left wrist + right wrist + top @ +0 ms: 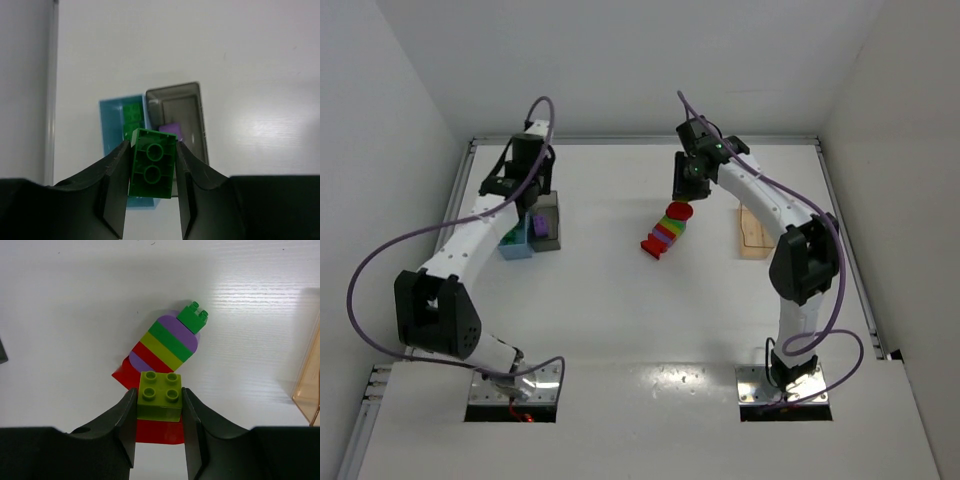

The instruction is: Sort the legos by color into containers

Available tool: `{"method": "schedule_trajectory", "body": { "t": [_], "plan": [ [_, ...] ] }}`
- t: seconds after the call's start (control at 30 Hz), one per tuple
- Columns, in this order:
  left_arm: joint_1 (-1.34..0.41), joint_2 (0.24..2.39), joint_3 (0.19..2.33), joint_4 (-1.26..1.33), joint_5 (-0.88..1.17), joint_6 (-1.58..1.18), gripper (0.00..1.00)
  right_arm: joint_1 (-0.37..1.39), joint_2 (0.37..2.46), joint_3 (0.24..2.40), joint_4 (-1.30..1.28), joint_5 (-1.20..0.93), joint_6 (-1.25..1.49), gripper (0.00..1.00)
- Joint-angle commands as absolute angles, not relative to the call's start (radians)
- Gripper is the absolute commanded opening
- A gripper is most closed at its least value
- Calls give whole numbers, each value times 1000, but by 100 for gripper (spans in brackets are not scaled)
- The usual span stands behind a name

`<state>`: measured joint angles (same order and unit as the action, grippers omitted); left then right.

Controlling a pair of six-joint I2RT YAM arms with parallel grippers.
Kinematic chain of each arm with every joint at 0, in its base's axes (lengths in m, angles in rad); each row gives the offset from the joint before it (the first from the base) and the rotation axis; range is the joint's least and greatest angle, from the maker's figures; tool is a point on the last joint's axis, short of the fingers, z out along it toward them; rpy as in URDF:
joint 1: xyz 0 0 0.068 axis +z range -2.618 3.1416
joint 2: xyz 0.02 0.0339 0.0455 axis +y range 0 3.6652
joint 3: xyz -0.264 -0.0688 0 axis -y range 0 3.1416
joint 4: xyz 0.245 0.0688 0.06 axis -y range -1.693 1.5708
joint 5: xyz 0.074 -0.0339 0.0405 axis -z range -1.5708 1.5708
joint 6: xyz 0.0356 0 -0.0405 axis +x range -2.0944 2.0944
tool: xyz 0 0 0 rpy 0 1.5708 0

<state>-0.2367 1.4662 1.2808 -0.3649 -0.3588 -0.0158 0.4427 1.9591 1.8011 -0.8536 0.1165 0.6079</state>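
I will next move my left gripper down and left in the top view into the light blue bin (519, 240) (111, 125) to drop the dark green lego, as green legos lie there.
My left gripper (153, 147) is shut on a dark green lego (152, 167), held above the light blue bin (111, 125) and the dark grey bin (176, 102). The blue bin holds several green legos (133, 114); the grey bin holds a purple lego (171, 128). My right gripper (159, 393) is shut on a yellow-green lego (160, 399), just above the rainbow-striped cluster (167, 342), which lies on the table with red pieces (156, 431) and a small green brick (193, 318). In the top view the left gripper (528, 198) is over the bins and the right gripper (686, 188) is over the cluster (668, 230).
The translucent peach-orange bin (755, 232) stands right of the cluster, and it shows at the edge of the right wrist view (310, 385). The blue bin (517, 243) and the grey bin (550, 222) stand side by side at the back left. No clear bin shows. White walls enclose the table.
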Motion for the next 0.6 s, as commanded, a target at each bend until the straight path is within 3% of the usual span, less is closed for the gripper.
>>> {"method": "schedule_trajectory", "body": {
  "t": [0.0,0.3,0.57],
  "plan": [
    [-117,1511,1307,-505,-140,-127,11,445,1936,1821,-828,86,600,0],
    [70,1623,1287,-525,-26,-138,18,445,1947,1821,-828,54,591,0],
    [112,1687,1278,-525,-37,-138,22,445,1956,1821,-828,35,591,0]
  ]
}}
